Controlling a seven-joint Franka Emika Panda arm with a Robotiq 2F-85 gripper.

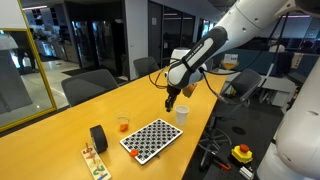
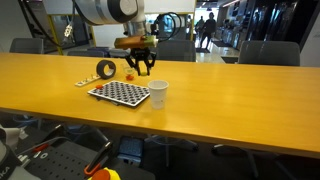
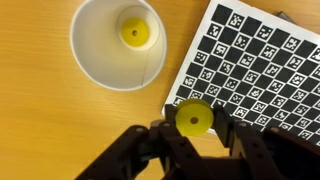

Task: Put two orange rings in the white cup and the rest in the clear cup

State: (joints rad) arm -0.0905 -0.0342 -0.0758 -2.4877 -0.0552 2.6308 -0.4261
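Note:
My gripper should next carry the second ring to its left in the wrist view, over the white cup's opening with only one ring inside, and let it go.
My gripper is shut on a small yellow ring and holds it above the table, over the edge of the checkerboard. The white cup stands just beyond and to the side, with one ring lying in its bottom. In both exterior views the gripper hangs above the table near the white cup. The clear cup stands at the far side of the board, with something orange in it.
A black-and-white checkerboard lies flat on the wooden table. A black tape roll and a wooden block toy stand beside it. A yellow-and-red button box sits off the table. Office chairs line the table's edges.

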